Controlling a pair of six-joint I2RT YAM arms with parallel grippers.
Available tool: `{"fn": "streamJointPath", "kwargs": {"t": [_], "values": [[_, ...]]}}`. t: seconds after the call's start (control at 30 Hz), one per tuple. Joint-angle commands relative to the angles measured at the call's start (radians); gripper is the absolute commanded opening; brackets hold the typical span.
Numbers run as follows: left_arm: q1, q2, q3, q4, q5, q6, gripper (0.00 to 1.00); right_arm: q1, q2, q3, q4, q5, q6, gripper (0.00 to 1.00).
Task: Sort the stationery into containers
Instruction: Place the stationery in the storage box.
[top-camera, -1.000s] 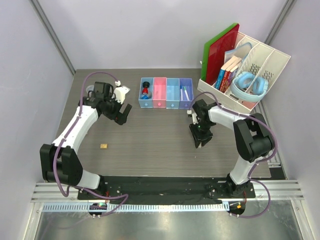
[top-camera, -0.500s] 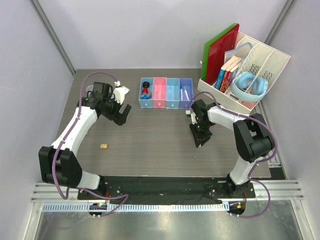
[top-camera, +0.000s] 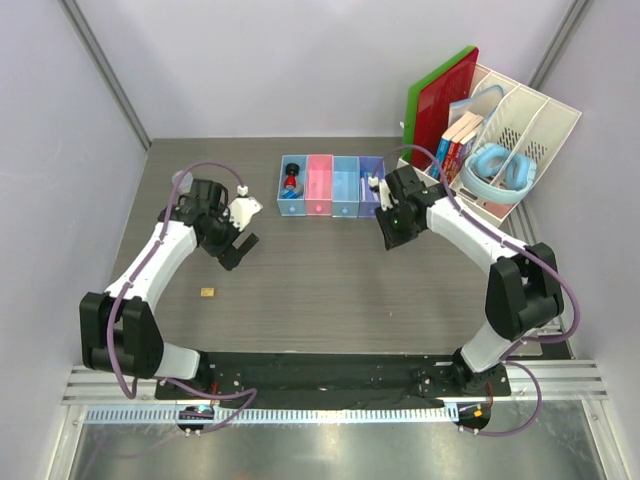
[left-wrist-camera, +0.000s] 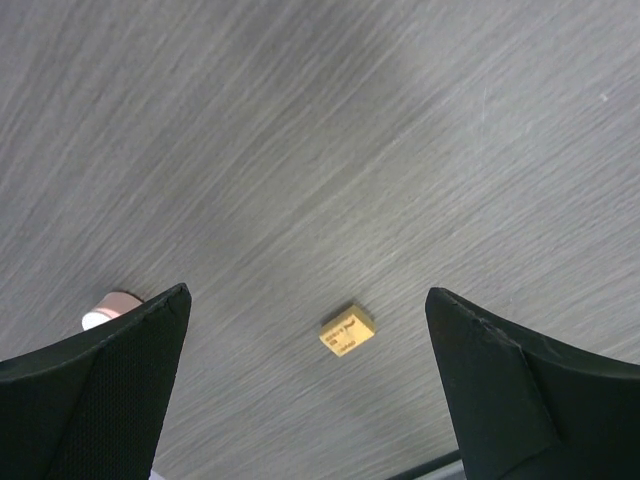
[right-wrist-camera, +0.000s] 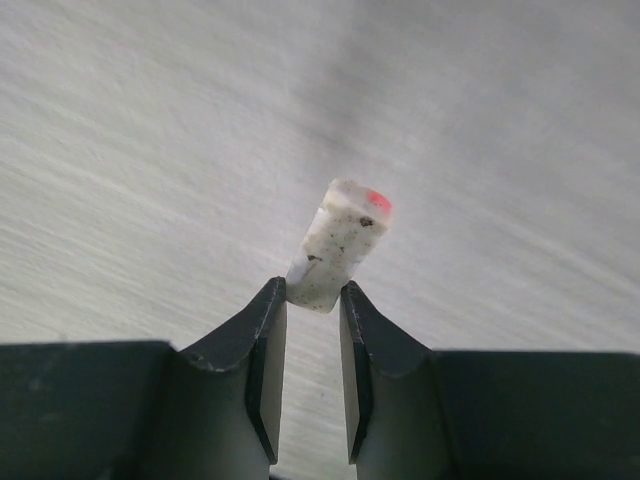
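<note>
The robot's right gripper will move outward and to the left in the top view, over the light blue tray (top-camera: 345, 182), to release the eraser, because that tray is empty.
My right gripper (right-wrist-camera: 313, 290) is shut on a whitish eraser block (right-wrist-camera: 340, 245) with a red mark, pinched at its lower end and held above the table. From above, that gripper (top-camera: 381, 200) hangs at the lavender tray (top-camera: 371, 172), the right end of the row of containers after blue (top-camera: 293, 196), pink (top-camera: 319, 186) and light blue (top-camera: 345, 186). Small cylinders (top-camera: 291, 180) lie in the blue tray. My left gripper (left-wrist-camera: 308, 300) is open above a tiny yellow piece (left-wrist-camera: 347, 329), which lies on the table (top-camera: 207, 292). A pinkish-white roll (left-wrist-camera: 108, 308) peeks past the left finger.
A white slotted file rack (top-camera: 535, 115) stands at the back right, holding books and light-blue headphones (top-camera: 497, 165). Red and green boards (top-camera: 440, 95) lean against its left side. Grey walls close in the table on three sides.
The right gripper closed on the eraser, lifted it and moved back toward the lavender tray. The left gripper dropped slightly toward the near-left, nearer the yellow piece.
</note>
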Motion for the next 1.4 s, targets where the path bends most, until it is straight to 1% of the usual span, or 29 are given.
{"fn": "streamJointPath", "kwargs": {"t": [0.0, 0.07, 0.1, 0.17, 0.2, 0.27, 0.3, 0.33, 0.37, 0.4, 0.47, 0.5, 0.6, 0.77, 0.9, 0.93, 1.0, 1.03, 1.07, 1.2, 1.3, 1.37], "values": [[0.01, 0.027, -0.005, -0.068, -0.025, 0.037, 1.0, 0.002, 0.02, 0.159, 0.046, 0.033, -0.037, 0.07], [0.013, 0.031, -0.017, -0.081, -0.029, 0.035, 1.0, 0.005, 0.061, 0.222, 0.055, 0.033, -0.04, 0.07], [0.015, 0.032, -0.031, -0.082, -0.028, 0.036, 1.0, 0.004, 0.111, 0.289, 0.057, 0.033, -0.04, 0.07], [0.016, 0.032, -0.042, -0.096, -0.022, 0.041, 1.0, 0.004, 0.162, 0.36, 0.058, 0.026, -0.043, 0.07], [0.018, 0.034, -0.05, -0.108, -0.019, 0.043, 1.0, 0.005, 0.196, 0.433, 0.057, 0.017, -0.046, 0.07], [0.021, 0.037, -0.053, -0.124, -0.02, 0.047, 1.0, 0.007, 0.29, 0.51, 0.06, 0.016, -0.054, 0.07], [0.021, 0.041, -0.053, -0.137, -0.02, 0.049, 1.0, 0.007, 0.322, 0.593, 0.057, 0.018, -0.057, 0.07], [0.024, 0.044, -0.054, -0.144, -0.02, 0.049, 1.0, 0.01, 0.389, 0.636, 0.051, 0.015, -0.06, 0.07], [0.027, 0.044, -0.054, -0.151, -0.02, 0.052, 1.0, 0.008, 0.418, 0.676, 0.049, 0.015, -0.069, 0.07], [0.028, 0.044, -0.057, -0.16, -0.02, 0.052, 1.0, 0.008, 0.448, 0.749, 0.046, 0.015, -0.073, 0.07], [0.035, 0.037, -0.059, -0.167, -0.023, 0.052, 1.0, 0.01, 0.535, 0.82, 0.035, 0.01, -0.083, 0.06], [0.035, 0.034, -0.06, -0.171, -0.025, 0.052, 1.0, 0.01, 0.566, 0.883, 0.032, 0.006, -0.085, 0.07], [0.039, 0.031, -0.059, -0.183, -0.036, 0.047, 1.0, 0.011, 0.644, 0.967, 0.023, -0.013, -0.096, 0.07], [0.041, 0.049, -0.048, -0.2, -0.046, 0.04, 1.0, 0.011, 0.712, 1.023, 0.031, -0.034, -0.106, 0.07], [0.041, 0.077, -0.047, -0.207, -0.049, 0.033, 1.0, 0.011, 0.721, 1.009, 0.038, -0.048, -0.114, 0.08], [0.041, 0.084, -0.048, -0.207, -0.048, 0.032, 1.0, 0.013, 0.719, 1.003, 0.038, -0.051, -0.119, 0.11], [0.041, 0.1, -0.047, -0.208, -0.052, 0.029, 1.0, 0.014, 0.712, 0.985, 0.038, -0.053, -0.125, 0.24], [0.041, 0.104, -0.048, -0.21, -0.054, 0.026, 1.0, 0.014, 0.703, 0.979, 0.038, -0.054, -0.131, 0.29], [0.042, 0.106, -0.053, -0.205, -0.062, 0.018, 1.0, 0.016, 0.698, 0.968, 0.038, -0.051, -0.134, 0.37], [0.045, 0.106, -0.07, -0.177, -0.086, 0.004, 1.0, 0.017, 0.664, 0.943, 0.04, -0.059, -0.132, 0.45], [0.051, 0.097, -0.088, -0.159, -0.092, -0.009, 1.0, 0.02, 0.632, 0.92, 0.04, -0.068, -0.126, 0.49], [0.056, 0.081, -0.114, -0.151, -0.082, -0.003, 1.0, 0.023, 0.605, 0.905, 0.04, -0.071, -0.126, 0.5]]}}
